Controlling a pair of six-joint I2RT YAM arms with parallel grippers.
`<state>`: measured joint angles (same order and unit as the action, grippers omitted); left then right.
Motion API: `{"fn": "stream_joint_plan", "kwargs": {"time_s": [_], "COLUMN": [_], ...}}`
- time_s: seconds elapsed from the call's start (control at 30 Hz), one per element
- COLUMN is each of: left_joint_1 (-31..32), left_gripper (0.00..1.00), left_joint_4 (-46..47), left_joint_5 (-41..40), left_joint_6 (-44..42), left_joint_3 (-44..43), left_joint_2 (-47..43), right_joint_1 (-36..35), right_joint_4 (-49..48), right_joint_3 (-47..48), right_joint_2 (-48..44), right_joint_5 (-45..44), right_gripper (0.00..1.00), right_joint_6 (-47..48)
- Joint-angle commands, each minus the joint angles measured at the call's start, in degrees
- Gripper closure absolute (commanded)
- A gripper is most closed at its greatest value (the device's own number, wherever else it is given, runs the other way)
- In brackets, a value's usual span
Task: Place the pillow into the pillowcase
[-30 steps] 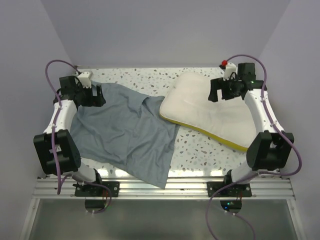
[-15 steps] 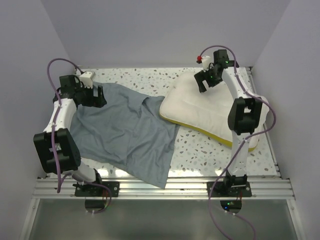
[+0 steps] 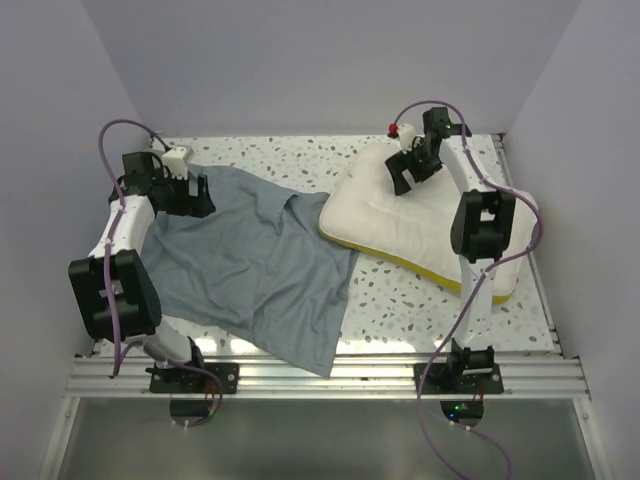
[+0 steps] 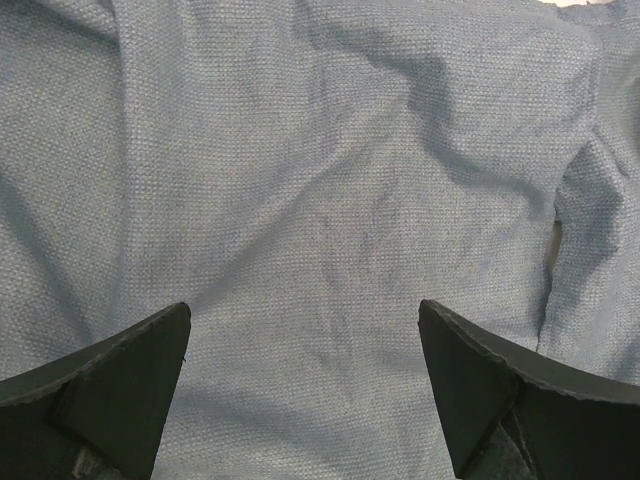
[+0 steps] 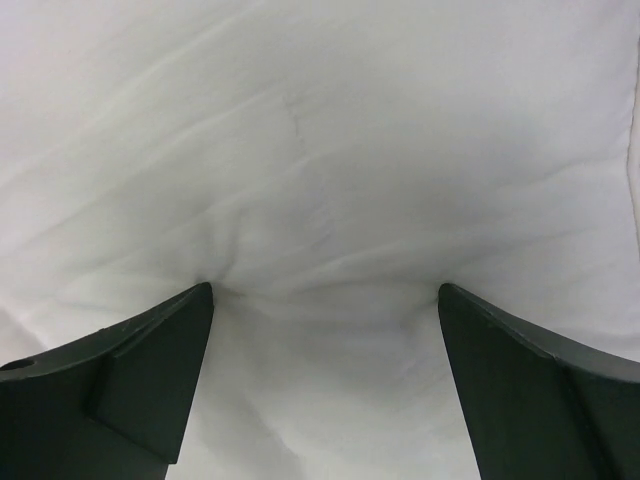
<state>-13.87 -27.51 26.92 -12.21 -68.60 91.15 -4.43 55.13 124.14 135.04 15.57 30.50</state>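
My right gripper draws back and down into the pillow's cream-white top (image 3: 384,197) (image 5: 325,302) next and closes there, because the fabric already creases between its open fingers.
The pillow (image 3: 400,225) lies flat at the right of the table, cream-white top up, with a yellow edge (image 3: 400,262) along its near side. The grey-blue pillowcase (image 3: 255,265) lies wrinkled and spread at the left, its right edge touching the pillow's left corner. My right gripper (image 3: 399,178) is open, its tips pressing into the pillow's far part; in the right wrist view (image 5: 325,295) the white fabric dents between them. My left gripper (image 3: 198,192) is open over the pillowcase's far left corner; the left wrist view (image 4: 303,315) shows grey-blue cloth (image 4: 330,180) between the fingers.
The speckled white table (image 3: 400,300) shows between the pillow and the front rail (image 3: 330,375). Lilac walls close in the back and both sides. Purple cables loop off both arms. The pillowcase's near corner hangs over the front edge (image 3: 320,360).
My right gripper came down onto the pillow's far part. My left arm and the pillowcase stayed still.
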Motion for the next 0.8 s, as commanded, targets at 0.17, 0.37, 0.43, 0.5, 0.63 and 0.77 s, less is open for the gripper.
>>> {"fn": "stream_joint_plan", "kwargs": {"time_s": [0.17,0.37,0.43,0.5,0.63,0.77], "left_joint_1": [-0.4,-0.3,-0.3,-0.3,0.0,1.1], "left_gripper": [0.00,0.00,0.00,0.00,0.00,0.00], "left_joint_4": [1.9,3.4,4.4,4.6,3.8,3.8], "left_joint_5": [3.2,2.0,1.6,2.1,2.9,2.6], "left_joint_6": [0.3,1.8,2.1,2.5,2.5,2.3], "left_joint_3": [-0.4,-0.9,-0.7,-0.7,-1.3,-1.5], "left_joint_2": [0.3,-0.3,-0.8,-0.9,-0.2,0.2], "right_joint_1": [-1.6,-2.8,-3.3,-3.7,-4.3,-5.6], "right_joint_4": [10.0,12.2,10.4,7.2,5.3,4.5], "right_joint_3": [2.0,1.0,0.1,-1.0,-2.8,-9.1], "right_joint_2": [-9.2,-4.6,-3.3,-1.2,2.9,0.7], "right_joint_5": [7.7,4.7,2.3,-0.7,-4.2,-4.3], "right_gripper": [0.01,0.01,0.01,0.01,0.01,0.29], "right_joint_6": [5.7,10.3,10.6,10.3,10.6,11.2]}}
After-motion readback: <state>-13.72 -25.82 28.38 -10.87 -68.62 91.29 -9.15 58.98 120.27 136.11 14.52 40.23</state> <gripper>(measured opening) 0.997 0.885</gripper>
